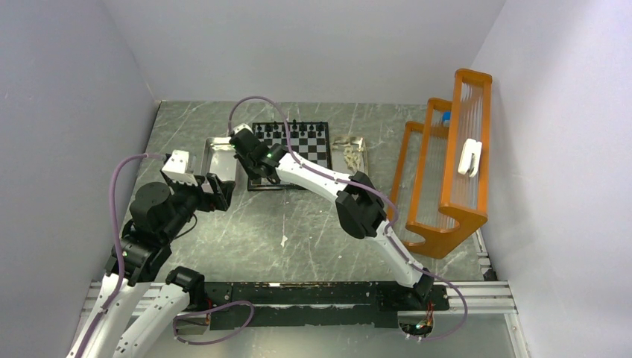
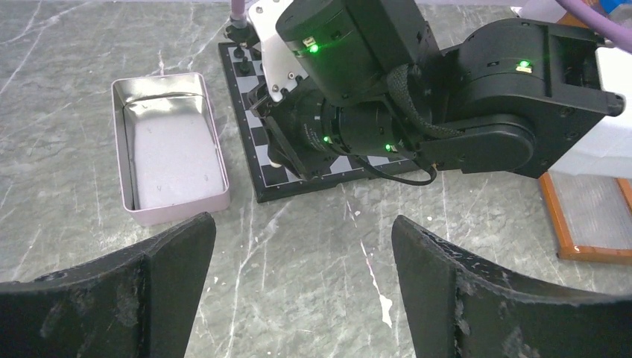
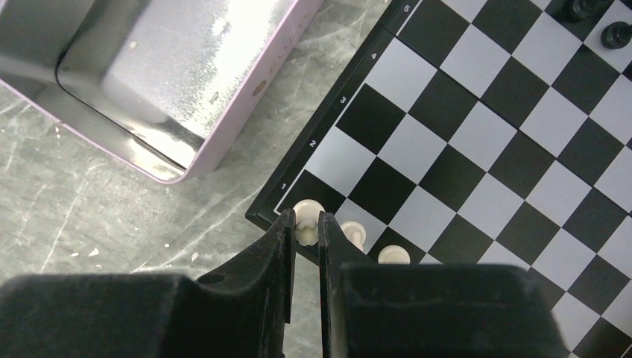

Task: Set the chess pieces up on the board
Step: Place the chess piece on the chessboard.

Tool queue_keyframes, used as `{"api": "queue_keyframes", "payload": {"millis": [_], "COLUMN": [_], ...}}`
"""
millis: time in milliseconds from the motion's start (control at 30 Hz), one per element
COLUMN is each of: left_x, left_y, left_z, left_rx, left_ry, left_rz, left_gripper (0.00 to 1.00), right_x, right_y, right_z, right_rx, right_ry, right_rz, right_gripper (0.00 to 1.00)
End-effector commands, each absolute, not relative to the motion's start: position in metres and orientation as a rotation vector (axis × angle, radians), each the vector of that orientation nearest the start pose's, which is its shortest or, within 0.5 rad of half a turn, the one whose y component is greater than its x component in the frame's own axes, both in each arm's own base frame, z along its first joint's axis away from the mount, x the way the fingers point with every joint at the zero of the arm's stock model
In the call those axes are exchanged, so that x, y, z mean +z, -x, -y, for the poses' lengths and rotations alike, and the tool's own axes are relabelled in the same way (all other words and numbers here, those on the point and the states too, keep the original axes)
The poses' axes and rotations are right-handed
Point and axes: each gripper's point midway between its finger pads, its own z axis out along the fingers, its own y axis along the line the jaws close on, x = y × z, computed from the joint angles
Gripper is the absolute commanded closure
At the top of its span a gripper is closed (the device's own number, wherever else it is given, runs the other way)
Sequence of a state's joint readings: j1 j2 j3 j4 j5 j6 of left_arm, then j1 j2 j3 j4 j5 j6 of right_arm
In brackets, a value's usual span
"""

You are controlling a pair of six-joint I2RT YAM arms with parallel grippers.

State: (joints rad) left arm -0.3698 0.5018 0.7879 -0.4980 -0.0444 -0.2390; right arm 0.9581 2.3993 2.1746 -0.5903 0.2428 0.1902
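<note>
I will lower the cream piece with my right gripper next onto the dark near corner square (image 1: 255, 182), since the standing cream pieces leave that end of the row open.
The board (image 1: 309, 145) lies at the table's back middle, with black chess pieces (image 1: 294, 127) along its far rows. My right gripper (image 3: 305, 218) is shut on a cream piece (image 3: 307, 211) at the board's (image 3: 477, 134) near left corner square, by the rank 1 mark. Two more cream pieces (image 3: 352, 231) (image 3: 393, 254) stand on the squares beside it. Black pieces (image 3: 617, 33) show at the far edge. My left gripper (image 2: 302, 224) is open and empty above bare table, near the board's front left corner (image 2: 276, 175).
A silvery metal tray (image 1: 220, 153) lies just left of the board, seen too in the left wrist view (image 2: 220, 156) and right wrist view (image 3: 186, 67). A tan tray (image 1: 350, 153) with cream pieces lies right of the board. An orange rack (image 1: 447, 179) stands at right.
</note>
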Motion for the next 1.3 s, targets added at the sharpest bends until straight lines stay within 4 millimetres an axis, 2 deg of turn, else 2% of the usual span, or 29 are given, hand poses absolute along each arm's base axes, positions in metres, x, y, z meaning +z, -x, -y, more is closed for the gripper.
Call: {"api": "queue_keyframes", "payload": {"millis": [0,900,1267], "left_x": [0.290,0.289,0.290], "left_y": [-0.226,-0.227,-0.227], "left_z": [0.092,0.093,0.093], "left_rx": [-0.415,-0.419,-0.420], "left_ry": [-0.104,-0.112,-0.111], "left_rz": [-1.744,-1.746,-1.742], "left_gripper": [0.08,0.10,0.10], "right_x": [0.084,0.047,0.044], "right_y": [-0.373,-0.369,-0.373], "right_z": [-0.479,-0.480,-0.479], "right_rx": [0.268,0.251,0.226], "right_ry": [0.787,0.808,0.812], "right_rz": [-2.251,-2.310,-2.304], "right_gripper": [0.85,0.83,0.80]}}
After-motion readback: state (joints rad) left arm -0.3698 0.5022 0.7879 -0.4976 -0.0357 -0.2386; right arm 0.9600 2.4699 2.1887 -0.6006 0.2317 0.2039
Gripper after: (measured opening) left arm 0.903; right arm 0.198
